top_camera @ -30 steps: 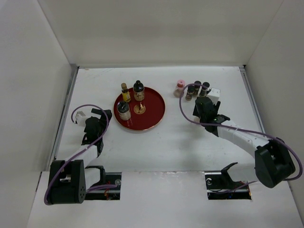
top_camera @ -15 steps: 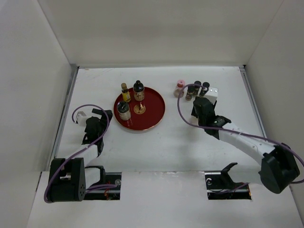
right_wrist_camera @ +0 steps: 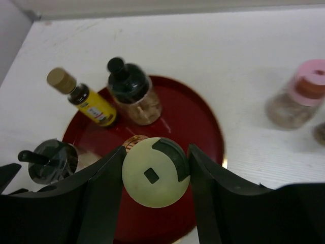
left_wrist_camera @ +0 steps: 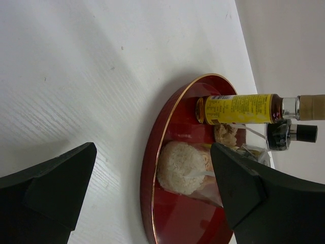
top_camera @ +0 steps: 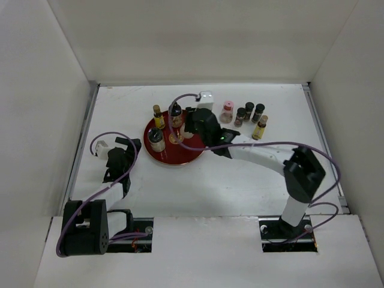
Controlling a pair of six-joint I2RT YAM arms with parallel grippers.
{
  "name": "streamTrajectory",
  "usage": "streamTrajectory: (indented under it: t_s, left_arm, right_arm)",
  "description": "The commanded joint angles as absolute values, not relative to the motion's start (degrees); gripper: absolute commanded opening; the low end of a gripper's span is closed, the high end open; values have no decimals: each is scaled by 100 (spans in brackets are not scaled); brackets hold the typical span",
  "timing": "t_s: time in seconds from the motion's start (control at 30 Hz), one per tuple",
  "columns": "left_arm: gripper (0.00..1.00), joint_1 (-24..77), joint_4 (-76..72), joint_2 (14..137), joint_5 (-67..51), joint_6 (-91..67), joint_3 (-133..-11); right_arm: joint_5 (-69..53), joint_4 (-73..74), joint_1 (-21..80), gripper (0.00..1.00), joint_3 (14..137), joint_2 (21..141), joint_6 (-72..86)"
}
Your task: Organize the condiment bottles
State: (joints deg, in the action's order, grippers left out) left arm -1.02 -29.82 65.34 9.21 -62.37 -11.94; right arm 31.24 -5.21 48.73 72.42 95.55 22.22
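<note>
The robot's right gripper will move down and to the left in the top view and let go of the cream-capped bottle, because the tray's middle beside the jar is empty.
My right gripper hangs over the red tray. In the right wrist view it is shut on a cream-capped bottle, seen from above. Three bottles stand on the tray: a cork-capped yellow one, a round black-capped one and a black-capped jar. A pink-capped bottle, three small black-capped ones and a yellow one stand on the table at the back right. My left gripper is open and empty, left of the tray.
White walls close in the table on the left, back and right. The left wrist view shows the tray's gold rim just beyond the open gripper, with the yellow bottle and the jar behind it.
My right arm has swung left from the bottle group at the back right to over the tray, carrying the cream-capped bottle. The left arm has not moved.
</note>
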Motion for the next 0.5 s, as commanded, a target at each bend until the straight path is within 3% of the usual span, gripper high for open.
streamTrajectory:
  t_s: [0.0, 0.47]
  left_arm:
    - [100, -128, -3252, 6328, 888, -6205, -1169]
    - [100, -110, -3349, 6627, 852, -6231, -1230]
  right_arm:
    - [2795, -994, 5154, 40, 8145, 10298, 1978]
    - [2733, -1142, 5234, 45, 9316, 11935, 1626]
